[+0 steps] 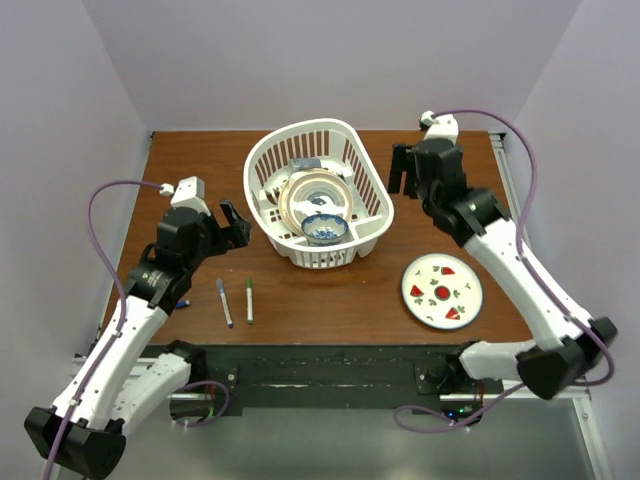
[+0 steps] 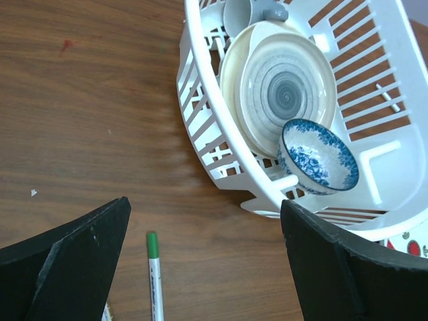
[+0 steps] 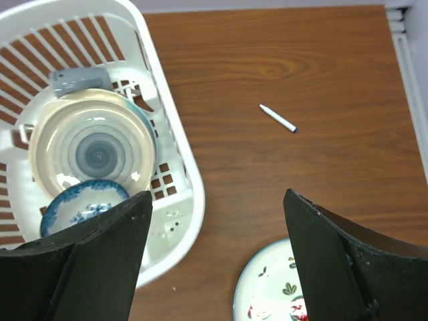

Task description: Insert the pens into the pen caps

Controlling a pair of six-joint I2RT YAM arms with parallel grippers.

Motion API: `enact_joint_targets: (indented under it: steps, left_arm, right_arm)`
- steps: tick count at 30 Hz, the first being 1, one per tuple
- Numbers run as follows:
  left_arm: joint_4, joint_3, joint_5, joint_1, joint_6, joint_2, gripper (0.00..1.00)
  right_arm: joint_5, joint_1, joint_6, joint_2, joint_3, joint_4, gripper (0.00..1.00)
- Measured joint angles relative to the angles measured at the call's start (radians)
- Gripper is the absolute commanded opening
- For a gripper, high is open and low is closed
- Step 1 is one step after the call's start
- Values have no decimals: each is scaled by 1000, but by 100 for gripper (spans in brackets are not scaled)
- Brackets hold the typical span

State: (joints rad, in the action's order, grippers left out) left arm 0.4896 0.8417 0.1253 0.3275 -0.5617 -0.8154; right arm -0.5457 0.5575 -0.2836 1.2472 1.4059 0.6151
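Observation:
The right gripper moves down over the third pen's dark end next. Its closing fingers will swing the pen straight between them, because the pen lies slanted to them.
Two slim white pens lie side by side on the table near the front left. One has a green end and the other a dark greyish end. The green-ended pen shows in the left wrist view, between the open fingers of my left gripper, with a sliver of the other pen at the bottom edge. A small blue bit peeks out beside the left arm. My left gripper hovers open and empty beside the basket. A third white pen with a dark tip lies far right of the basket. My right gripper is open and empty, high at the back right.
A white slatted basket stands at the middle back. It holds a cream plate, a blue patterned bowl and a grey mug. A strawberry-patterned plate lies at the front right. The table's right edge is near the third pen.

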Motion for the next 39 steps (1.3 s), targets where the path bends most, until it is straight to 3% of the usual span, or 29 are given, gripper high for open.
enact_joint_targets:
  steps: [10,12,27,39]
  left_arm:
    - [-40,-64,-32,0,34,-84,100]
    - [-40,-64,-43,0,43,-82,100]
    - [-57,-68,-16,0,59,-6,99]
    - [-57,-71,5,0,61,5,99]
  right_arm:
    - [380,-403,87,452,82,-77,79]
    - [453,-472,118,641,159,-91,79]
    - [563,-566,309,989,426,-85,74]
    - [616,-580,345,1007,430,-96,66]
